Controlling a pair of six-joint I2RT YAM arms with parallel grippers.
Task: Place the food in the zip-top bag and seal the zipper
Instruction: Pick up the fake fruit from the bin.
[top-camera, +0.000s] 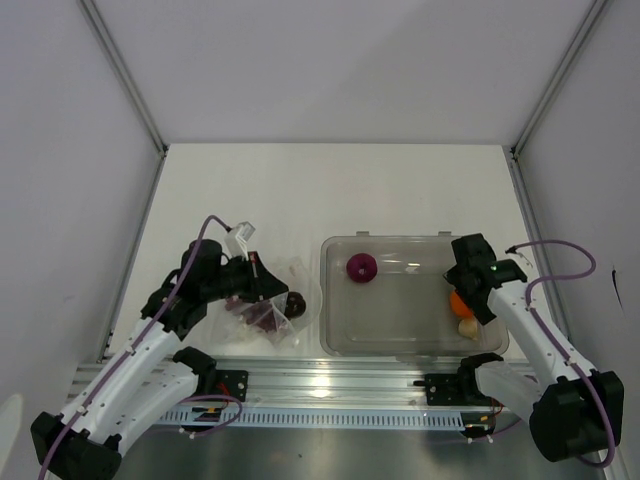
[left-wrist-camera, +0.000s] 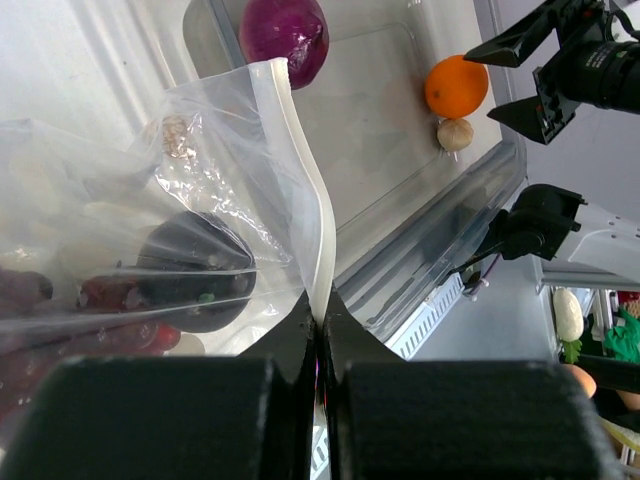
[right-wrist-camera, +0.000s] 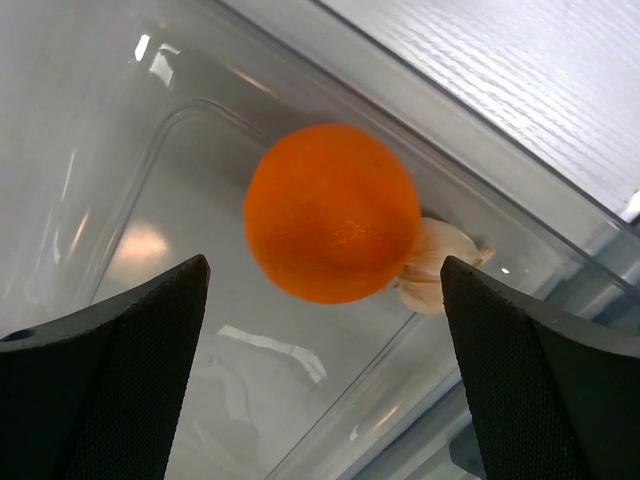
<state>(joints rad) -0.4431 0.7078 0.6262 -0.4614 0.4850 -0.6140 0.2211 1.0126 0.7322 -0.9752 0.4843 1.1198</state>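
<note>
The orange ball (top-camera: 460, 304) (right-wrist-camera: 332, 214) is still below the gripper's fingers. I will lower my right gripper into the clear tub next, with its open fingers on either side of the orange ball.
The zip-top bag (top-camera: 272, 300) lies crumpled at the left of the table. My left gripper (left-wrist-camera: 320, 320) is shut on its pale zipper (left-wrist-camera: 300, 170) at the mouth edge. A dark red grape bunch (left-wrist-camera: 100, 295) and a blackish lump (left-wrist-camera: 190, 270) show through the plastic. In the clear tub (top-camera: 330, 300) lie a purple round fruit (top-camera: 361, 267), an orange ball (right-wrist-camera: 332, 212) and a beige lump (right-wrist-camera: 435, 265). My right gripper (right-wrist-camera: 322, 265) is open just above the orange ball, one finger on each side, apart from it.
The rigid tub stands right of the bag, its long side along the aluminium rail (top-camera: 330, 385) at the near table edge. White walls with metal posts (top-camera: 125, 75) enclose the table on three sides.
</note>
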